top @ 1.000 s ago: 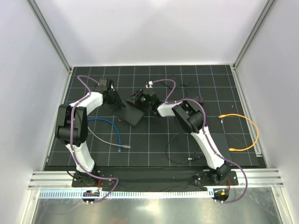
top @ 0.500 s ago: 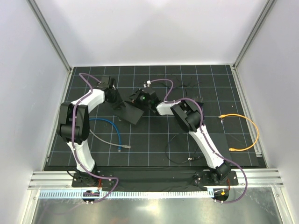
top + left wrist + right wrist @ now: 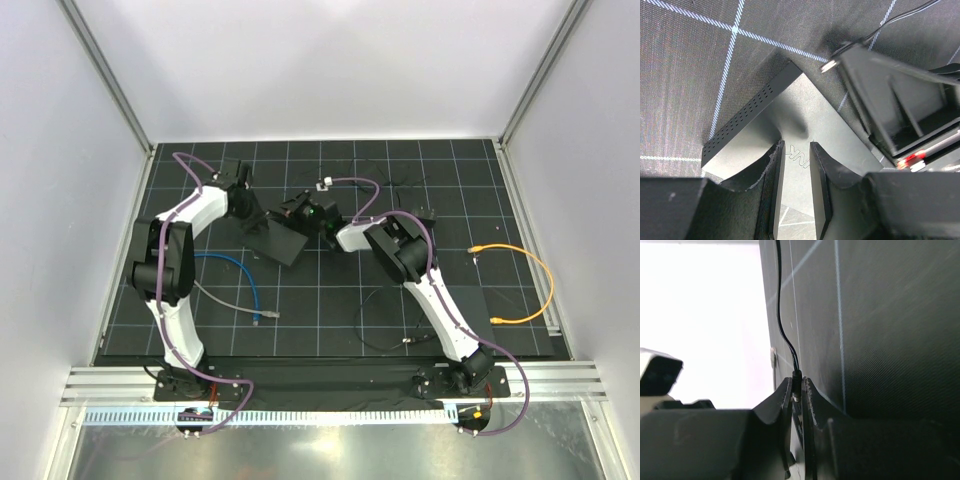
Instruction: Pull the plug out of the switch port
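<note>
Next, my right gripper lifts outward and to the right in the top view and releases over the mat's back part, since the plug's silver tip is bare.
The switch [image 3: 277, 240] is a flat black box on the mat at centre back. It takes up the middle of the left wrist view [image 3: 790, 115], with mat around it. My left gripper [image 3: 252, 206] sits low over its top face [image 3: 796, 152], jaws a narrow gap apart with nothing between them. My right gripper [image 3: 294, 211] is at the switch's far right edge, shut on a small black plug [image 3: 797, 382] whose thin black cable [image 3: 785, 335] runs away over the mat. In the left wrist view the plug's silver tip [image 3: 828, 66] shows bare beside the switch's corner.
A blue cable [image 3: 247, 275] and a grey one lie left of centre. An orange cable [image 3: 538, 272] loops at the right. A thin black wire [image 3: 385, 322] lies at near centre. White walls close in the mat at the back and sides.
My left gripper has shifted a little right and back onto the switch. My right gripper stays closed on the plug and has barely moved.
</note>
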### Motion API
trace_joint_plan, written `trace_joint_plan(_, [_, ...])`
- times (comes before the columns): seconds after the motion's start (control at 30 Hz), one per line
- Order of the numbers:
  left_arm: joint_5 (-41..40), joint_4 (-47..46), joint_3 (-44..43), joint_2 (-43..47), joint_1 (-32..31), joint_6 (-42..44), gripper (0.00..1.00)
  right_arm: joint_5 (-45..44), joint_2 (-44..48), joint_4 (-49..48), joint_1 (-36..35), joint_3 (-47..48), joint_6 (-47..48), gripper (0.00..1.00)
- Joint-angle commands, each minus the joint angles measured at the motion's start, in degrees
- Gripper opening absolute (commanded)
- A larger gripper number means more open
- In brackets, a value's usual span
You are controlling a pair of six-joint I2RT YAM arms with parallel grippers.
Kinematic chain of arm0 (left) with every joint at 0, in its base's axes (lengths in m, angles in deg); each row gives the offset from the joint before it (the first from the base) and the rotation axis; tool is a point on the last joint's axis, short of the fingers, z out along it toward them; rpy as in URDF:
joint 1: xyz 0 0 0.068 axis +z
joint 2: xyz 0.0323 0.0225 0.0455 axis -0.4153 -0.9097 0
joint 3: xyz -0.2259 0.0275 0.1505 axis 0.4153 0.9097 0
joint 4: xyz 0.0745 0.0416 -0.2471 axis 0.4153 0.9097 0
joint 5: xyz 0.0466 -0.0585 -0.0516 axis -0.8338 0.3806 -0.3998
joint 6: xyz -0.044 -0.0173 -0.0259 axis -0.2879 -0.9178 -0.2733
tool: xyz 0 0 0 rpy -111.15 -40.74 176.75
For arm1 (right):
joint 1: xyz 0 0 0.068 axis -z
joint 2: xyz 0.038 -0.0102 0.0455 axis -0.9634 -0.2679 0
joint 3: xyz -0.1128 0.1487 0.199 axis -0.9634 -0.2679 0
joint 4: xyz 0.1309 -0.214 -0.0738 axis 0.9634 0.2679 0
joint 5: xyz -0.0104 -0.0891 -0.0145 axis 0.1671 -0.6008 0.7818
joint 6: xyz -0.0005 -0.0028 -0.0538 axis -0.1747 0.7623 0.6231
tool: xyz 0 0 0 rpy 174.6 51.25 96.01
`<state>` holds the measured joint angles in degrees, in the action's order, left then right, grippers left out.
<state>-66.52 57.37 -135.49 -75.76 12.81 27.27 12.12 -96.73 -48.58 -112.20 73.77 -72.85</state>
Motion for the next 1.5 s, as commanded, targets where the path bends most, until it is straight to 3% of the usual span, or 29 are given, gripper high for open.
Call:
trace_joint_plan(0.0, [-3.4,5.8,2.3,-6.2,-0.3,1.3,0.31,-5.7,-0.6,-4.2,1.3,-0.4,-1.7,0.01])
trace_joint_plan(0.13, [-3.5,5.7,2.2,-6.4,-0.6,1.4,0.31,-5.6,-0.6,-2.3,1.5,2.3,0.2,0.01])
trace_joint_plan(0.6, [-2.8,0.7,4.0,6.7,-0.8,3.5,0.34,-7.1,14.1,23.2,3.6,5.4,30.5,0.01])
trace_joint_plan(0.87, [-0.4,0.0,4.3,9.8,-0.8,3.4,0.34,-13.1,17.5,54.2,7.5,18.6,41.3,0.01])
trace_joint_plan(1.13, [-0.2,-0.4,4.2,9.5,-0.8,3.6,0.34,-14.3,19.3,64.3,15.0,20.6,49.0,0.01])
trace_joint_plan(1.3, [1.2,-0.7,4.4,9.4,-0.9,3.1,0.35,-20.0,18.6,69.6,17.0,22.6,55.3,0.01])
trace_joint_plan(1.37, [2.0,-0.7,4.4,9.4,-0.9,2.9,0.34,-21.7,18.1,72.7,18.0,24.4,56.3,0.05])
trace_joint_plan(1.47, [2.8,-0.9,4.5,9.3,-0.9,2.7,0.35,-21.1,16.9,75.7,19.3,26.5,56.6,0.18])
